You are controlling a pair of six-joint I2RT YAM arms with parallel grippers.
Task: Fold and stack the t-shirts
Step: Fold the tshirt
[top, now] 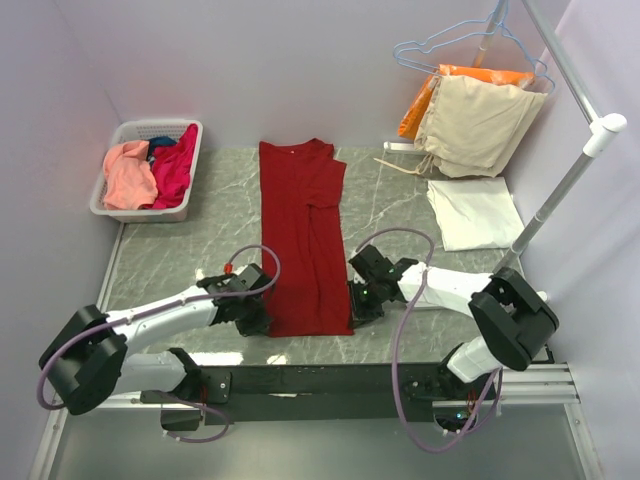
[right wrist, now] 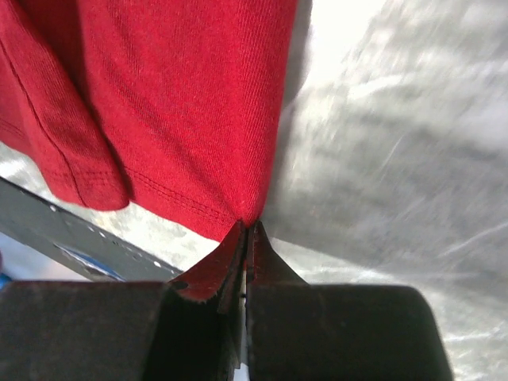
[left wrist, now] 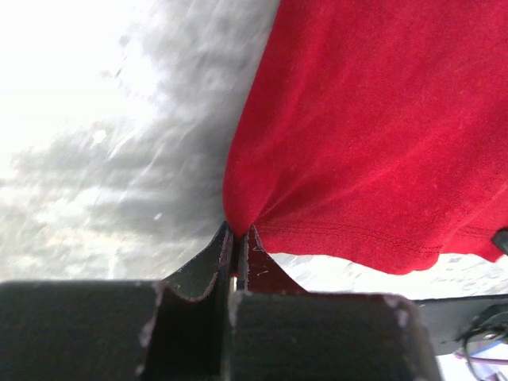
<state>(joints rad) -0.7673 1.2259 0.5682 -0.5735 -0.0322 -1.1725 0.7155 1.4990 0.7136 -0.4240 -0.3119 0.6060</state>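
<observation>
The dark red t-shirt still lies full length, so my left gripper will next carry its hem corner up and outward onto its chest edge on the basket's side (top: pixel 268 200) and release.
A dark red t-shirt (top: pixel 302 230) lies in a long narrow strip down the middle of the marble table (top: pixel 190 250), sleeves folded in, hem towards me. My left gripper (top: pixel 258 322) is shut on its near left hem corner (left wrist: pixel 238 218). My right gripper (top: pixel 357 305) is shut on its near right hem corner (right wrist: pixel 250 216). A folded cream-white t-shirt (top: pixel 475 212) lies at the right. Salmon-pink (top: pixel 128 175), magenta (top: pixel 176 163) and blue (top: pixel 160 144) shirts are bunched in the basket (top: pixel 140 211).
Beige (top: pixel 480 125) and orange (top: pixel 420 105) garments hang on wire hangers from a white rail (top: pixel 565 190) at the back right. The basket stands at the back left by the wall.
</observation>
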